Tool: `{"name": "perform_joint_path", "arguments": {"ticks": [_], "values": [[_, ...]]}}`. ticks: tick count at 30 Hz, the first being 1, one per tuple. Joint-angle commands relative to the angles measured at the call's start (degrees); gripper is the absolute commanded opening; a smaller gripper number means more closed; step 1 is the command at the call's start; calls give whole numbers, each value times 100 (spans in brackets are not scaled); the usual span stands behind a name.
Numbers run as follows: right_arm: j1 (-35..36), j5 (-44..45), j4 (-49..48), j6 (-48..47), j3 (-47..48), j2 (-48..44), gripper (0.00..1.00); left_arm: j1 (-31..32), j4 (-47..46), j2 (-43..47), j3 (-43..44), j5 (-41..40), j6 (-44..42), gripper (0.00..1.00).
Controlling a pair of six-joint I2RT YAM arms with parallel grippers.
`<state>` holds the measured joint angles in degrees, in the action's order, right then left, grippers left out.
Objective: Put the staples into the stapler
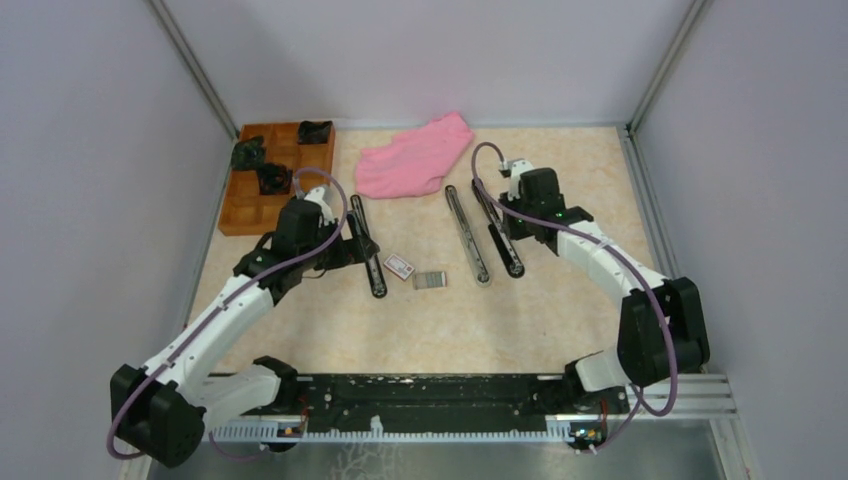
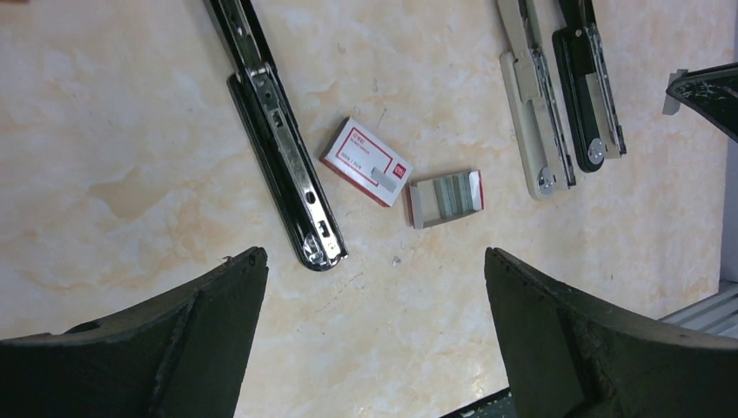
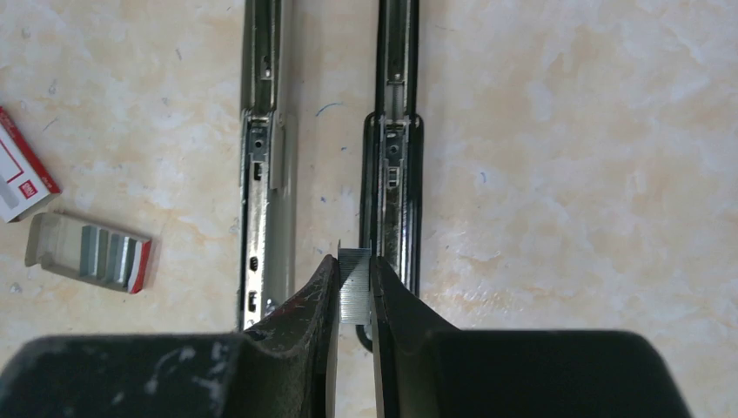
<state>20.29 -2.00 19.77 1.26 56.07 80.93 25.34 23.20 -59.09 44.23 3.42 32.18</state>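
The staples hang beside the open metal channel (image 1: 507, 249) (image 3: 392, 228), so the robot's right gripper next needs to move down and to the right in its wrist view onto it and let them go.
A silvery strip of staples (image 3: 354, 292) is held level, pinched lengthwise between the fingers of my right gripper (image 3: 354, 259), which is shut on it. It hangs just left of the open metal channel of a black stapler (image 3: 392, 183), lying flat and unfolded. A grey stapler (image 3: 261, 174) lies open alongside it. My left gripper (image 2: 374, 257) is open and empty above the table, near the end of another unfolded black stapler (image 2: 278, 148). More staples sit in an open box tray (image 2: 446, 198) beside its red-and-white sleeve (image 2: 365, 161).
A brown wooden organiser (image 1: 250, 205) with black items stands at the back left. A pink cloth (image 1: 415, 155) lies at the back centre. The staple tray (image 1: 430, 280) and sleeve (image 1: 400, 266) lie between the staplers. Walls close in both sides.
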Motion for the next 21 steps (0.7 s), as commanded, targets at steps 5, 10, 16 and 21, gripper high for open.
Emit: {"name": "perform_joint_path", "arguments": {"ticks": [5,10,16,21], "values": [[-813,-1189,-1101,-398,-400,-178,3,-207,349,-213,859,-265,-1074,99],[-913,-1321,-1281,-635,-505,16,3,-322,304,-244,911,-387,-1400,99],[-913,-1347,-1297,-778,-498,386,4,-436,259,-101,733,-368,-1461,99],[-916,-1293,-1280,-820,-465,589,4,-515,246,-94,690,-298,-1470,99]]}}
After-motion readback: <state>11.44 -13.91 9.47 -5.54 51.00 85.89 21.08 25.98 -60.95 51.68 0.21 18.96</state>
